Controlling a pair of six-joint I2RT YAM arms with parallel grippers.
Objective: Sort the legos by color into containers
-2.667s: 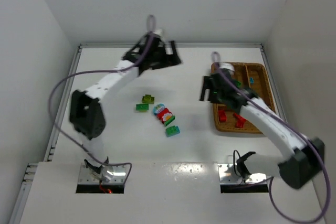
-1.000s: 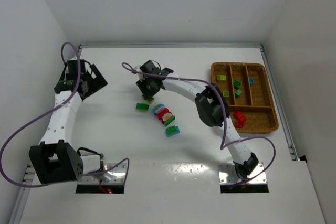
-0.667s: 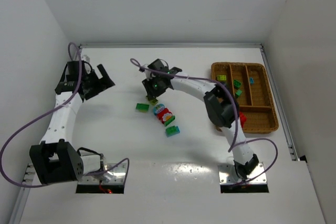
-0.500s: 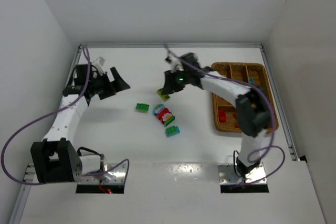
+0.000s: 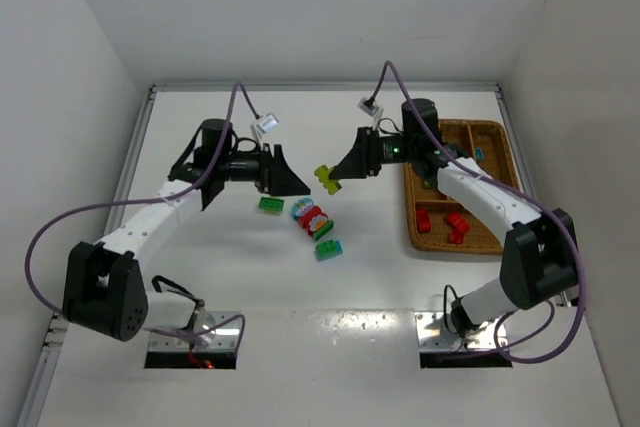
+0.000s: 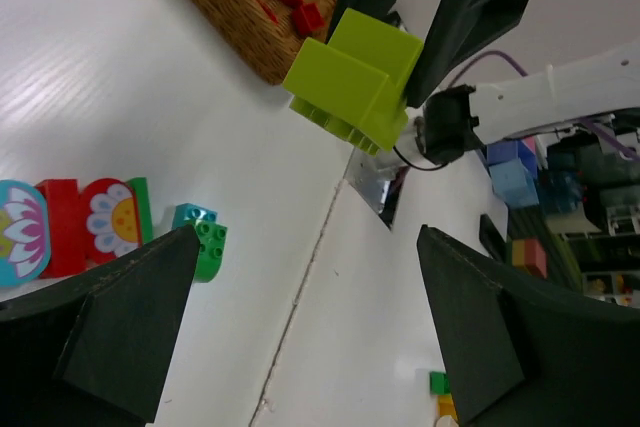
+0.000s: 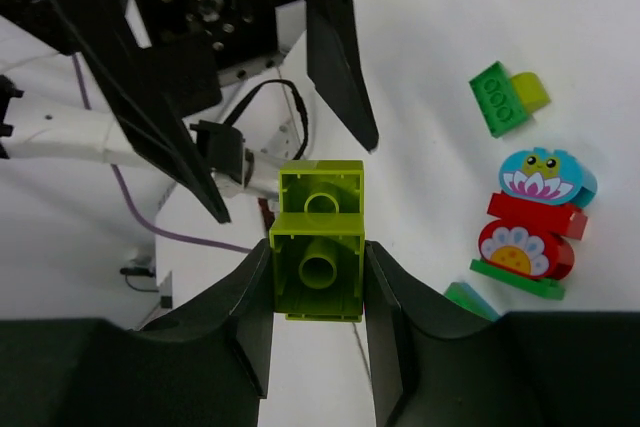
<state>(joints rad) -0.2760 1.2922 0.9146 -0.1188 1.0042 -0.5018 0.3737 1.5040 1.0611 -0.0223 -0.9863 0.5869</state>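
The red legos fill the near section, so once my left gripper has pulled off one of the two joined lime green legos, my right gripper should swing to the tray, tip down over the section (image 5: 416, 177) outward of the red legos and release the other lime green lego.
My right gripper (image 7: 320, 287) is shut on a lime green lego (image 7: 320, 242), held above the table's middle (image 5: 327, 178). In the left wrist view this lime lego (image 6: 355, 80) hangs just ahead. My left gripper (image 5: 285, 179) stands open and holds nothing, a little to the left of it. On the table lie a dark green lego (image 5: 270, 204), a stack of printed and red legos (image 5: 312, 219) and a teal-and-green pair (image 5: 328, 248). The wicker tray of containers (image 5: 470, 245) sits at the right, with red legos (image 5: 440, 222) in its near compartment.
Both arms reach in over the table's middle, their grippers facing each other. Behind the dark green lego (image 7: 498, 99) a small lime piece (image 7: 530, 90) shows. The right arm crosses above the tray's left side. White walls close in the table.
My right gripper has lifted the lime lego from beside the dark green one and carried it right. The left arm has swung in from the table's left edge toward the middle.
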